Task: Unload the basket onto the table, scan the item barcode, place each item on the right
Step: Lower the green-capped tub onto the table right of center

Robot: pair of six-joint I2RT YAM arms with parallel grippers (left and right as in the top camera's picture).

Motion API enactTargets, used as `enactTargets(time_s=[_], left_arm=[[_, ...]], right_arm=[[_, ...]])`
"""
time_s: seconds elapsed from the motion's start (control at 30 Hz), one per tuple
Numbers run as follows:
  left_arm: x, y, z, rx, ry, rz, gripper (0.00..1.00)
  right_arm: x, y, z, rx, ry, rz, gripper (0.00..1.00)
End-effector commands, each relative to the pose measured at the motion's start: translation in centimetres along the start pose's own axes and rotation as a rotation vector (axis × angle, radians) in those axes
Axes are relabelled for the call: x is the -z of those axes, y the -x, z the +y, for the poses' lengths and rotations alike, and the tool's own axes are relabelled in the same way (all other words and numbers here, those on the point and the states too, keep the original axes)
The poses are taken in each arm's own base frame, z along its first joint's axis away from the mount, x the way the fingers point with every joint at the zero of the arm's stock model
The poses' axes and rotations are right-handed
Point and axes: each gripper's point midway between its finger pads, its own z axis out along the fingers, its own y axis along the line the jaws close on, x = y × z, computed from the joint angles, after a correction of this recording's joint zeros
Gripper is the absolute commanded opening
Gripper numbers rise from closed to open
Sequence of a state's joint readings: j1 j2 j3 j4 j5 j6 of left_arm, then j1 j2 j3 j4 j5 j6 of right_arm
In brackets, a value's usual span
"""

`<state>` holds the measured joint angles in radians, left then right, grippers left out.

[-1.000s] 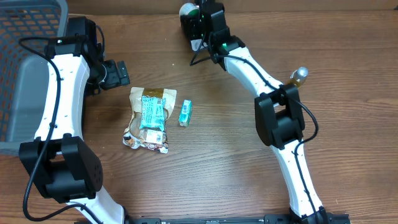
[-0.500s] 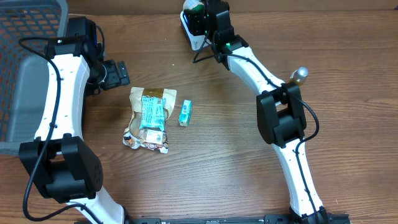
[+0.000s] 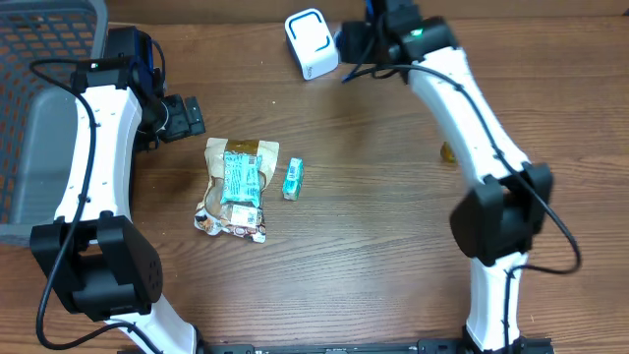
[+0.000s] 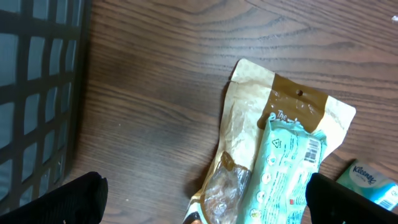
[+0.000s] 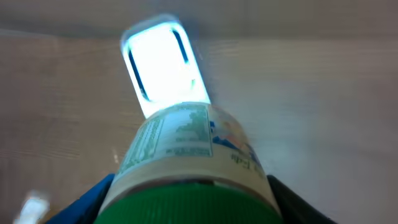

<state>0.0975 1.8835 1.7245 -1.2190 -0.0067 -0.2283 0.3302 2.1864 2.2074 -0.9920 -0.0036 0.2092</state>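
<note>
The right gripper draws the jar back next, lowers it and releases it on the bare tabletop beside the gold object (image 3: 399, 175), since that spot lies below and back.
A jar with a green lid and a printed label (image 5: 186, 143) fills the right wrist view, and my right gripper (image 5: 196, 202) is shut on it, one finger on each side. The label faces the white scanner (image 5: 163, 65), which glows just beyond the jar. Seen from overhead, the scanner (image 3: 310, 42) stands at the table's far edge, with my right gripper (image 3: 359, 39) just to its right. My left gripper (image 3: 187, 116) hangs open and empty, up and left of a brown snack pouch (image 3: 236, 187). In the left wrist view the pouch (image 4: 261, 124) lies between the spread fingers (image 4: 81, 199).
A teal packet (image 3: 241, 177) lies on the pouch, and a small teal tissue box (image 3: 292, 179) sits beside it. A dark wire basket (image 3: 39, 88) stands at the left edge. A small gold object (image 3: 446, 151) peeks out beside the right arm.
My right arm has swung to the right with the jar, off the scanner, which now shows uncovered. The left arm and the table items have not moved.
</note>
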Motion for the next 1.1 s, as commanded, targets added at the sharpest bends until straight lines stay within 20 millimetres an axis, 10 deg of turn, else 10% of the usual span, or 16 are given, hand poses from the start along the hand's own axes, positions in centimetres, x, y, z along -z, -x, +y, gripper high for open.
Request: enactTargets(time_s=[0.0, 0.3, 0.6, 1.07], left_arm=[[0.1, -0.1, -0.4, -0.022, -0.009, -0.002, 1.00], [0.1, -0.1, -0.4, -0.022, -0.009, -0.002, 1.00], [0.1, -0.1, -0.4, -0.022, -0.009, -0.002, 1.00], [0.1, -0.1, -0.4, -0.022, -0.009, -0.002, 1.00]], right_arm=[[1.7, -4.2, -3.4, -0.045, -0.072, 0.188, 0.09], [-0.1, -15.5, -7.6, -0.087, -0.184, 0.563, 0.12], [-1.8, -21.5, -9.1, -0.093, -0.219, 0.701, 0.17], [-1.9, -21.7, -9.3, -0.086, -0.225, 0.702, 0.95]])
